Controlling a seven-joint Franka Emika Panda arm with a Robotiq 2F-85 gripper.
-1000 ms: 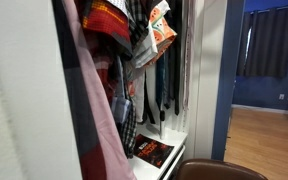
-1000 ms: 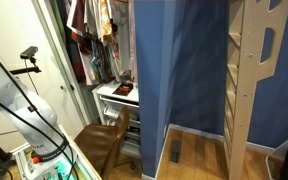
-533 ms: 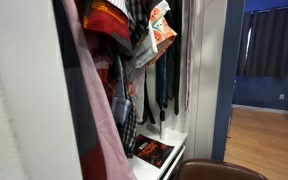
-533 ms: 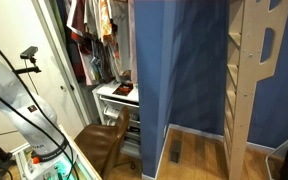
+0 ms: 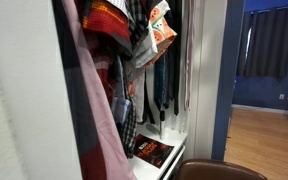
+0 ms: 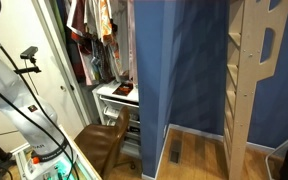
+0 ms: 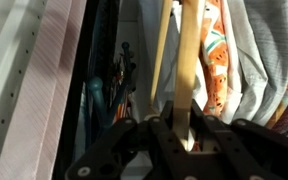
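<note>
The pale wooden bar looks like part of a clothes hanger, so it should next go outward with my gripper into the wardrobe's hanging clothes (image 6: 96, 28) and be let go among them.
In the wrist view my gripper (image 7: 188, 138) is shut on a pale wooden bar (image 7: 189, 60), which looks like part of a clothes hanger. A thinner wooden strip (image 7: 161, 55) runs beside it. Hanging clothes surround the bar: an orange-and-white patterned garment (image 7: 214, 70) on one side, dark garments (image 7: 109, 90) and a pink striped shirt (image 7: 44, 80) on the other. In both exterior views the gripper itself is hidden. Only in the second does the white arm with its cables (image 6: 14, 95) show, beside the open wardrobe's clothes (image 6: 94, 30) (image 5: 124, 40).
The wardrobe has a white shelf (image 6: 114, 100) with a dark book-like item (image 5: 152, 152) on it. A brown chair (image 6: 104, 140) stands in front. A blue panel (image 6: 179, 60) and a wooden shelf frame (image 6: 249, 60) stand beside it, on a wood floor (image 5: 269, 140).
The arm part at the top left corner of an exterior view has shifted slightly. The clothes and the rest have not visibly moved.
</note>
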